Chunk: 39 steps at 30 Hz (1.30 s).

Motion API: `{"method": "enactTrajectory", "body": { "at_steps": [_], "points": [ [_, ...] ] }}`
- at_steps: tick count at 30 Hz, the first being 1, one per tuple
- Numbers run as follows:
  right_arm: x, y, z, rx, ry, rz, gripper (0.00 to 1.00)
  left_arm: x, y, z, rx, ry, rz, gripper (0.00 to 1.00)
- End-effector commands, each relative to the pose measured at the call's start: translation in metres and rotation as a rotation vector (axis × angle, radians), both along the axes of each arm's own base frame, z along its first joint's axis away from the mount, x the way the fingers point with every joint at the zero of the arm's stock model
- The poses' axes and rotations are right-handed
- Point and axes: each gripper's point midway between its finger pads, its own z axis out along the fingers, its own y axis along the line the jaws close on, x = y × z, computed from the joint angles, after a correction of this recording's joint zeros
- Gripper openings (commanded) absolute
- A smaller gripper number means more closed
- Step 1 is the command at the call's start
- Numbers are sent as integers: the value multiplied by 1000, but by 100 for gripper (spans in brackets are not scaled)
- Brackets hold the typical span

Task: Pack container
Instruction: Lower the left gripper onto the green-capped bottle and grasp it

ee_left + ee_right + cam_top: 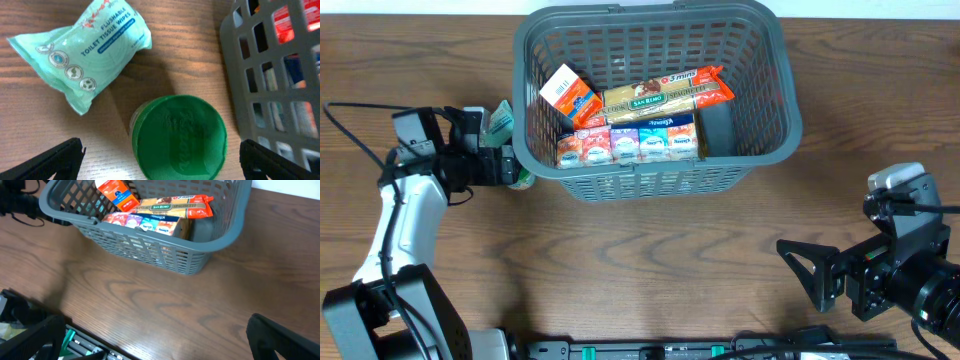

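Note:
I will next move my left gripper down and to the right in the overhead view, around the container's green lid [524,180] [181,137], because the container is below the gripper's fingers and on that side.
The dark grey basket [775,110] stands at the back middle of the table and holds a pasta packet [665,93], an orange box [568,94] and a row of small cartons [630,142]. Its lattice wall shows in the left wrist view [270,80]. My left gripper [160,160] is open just left of the basket, its fingers on either side of a green-lidded container [178,138]. A mint pack of toilet tissue wipes [85,55] lies just beyond it. My right gripper [815,272] is open and empty over bare wood at the front right.
The basket also shows in the right wrist view [200,255]. A black rail with green parts [75,342] runs along the table's front edge. Wood table surface lies between the basket and the front edge.

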Motion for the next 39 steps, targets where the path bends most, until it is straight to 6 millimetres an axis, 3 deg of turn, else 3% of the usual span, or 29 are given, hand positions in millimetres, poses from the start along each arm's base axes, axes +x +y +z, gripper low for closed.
{"method": "enactTrajectory", "body": {
  "at_steps": [1, 12, 22, 27, 34, 39],
  "points": [
    [1, 0, 1, 6, 3, -11, 99, -2, -6, -8, 19, 6, -5, 99],
    [1, 0, 1, 6, 3, -11, 99, 2, -12, -24, 234, 32, 0, 99],
    [1, 0, 1, 6, 3, -11, 99, -3, -14, -57, 234, 122, -15, 99],
    [1, 0, 1, 6, 3, -11, 99, 1, -14, -56, 234, 108, -10, 100],
    [1, 0, 1, 6, 3, -11, 99, 7, -13, -54, 220, 88, 23, 67],
    [1, 0, 1, 6, 2, -11, 99, 7, -13, -54, 221, 88, 23, 57]
  ]
}}
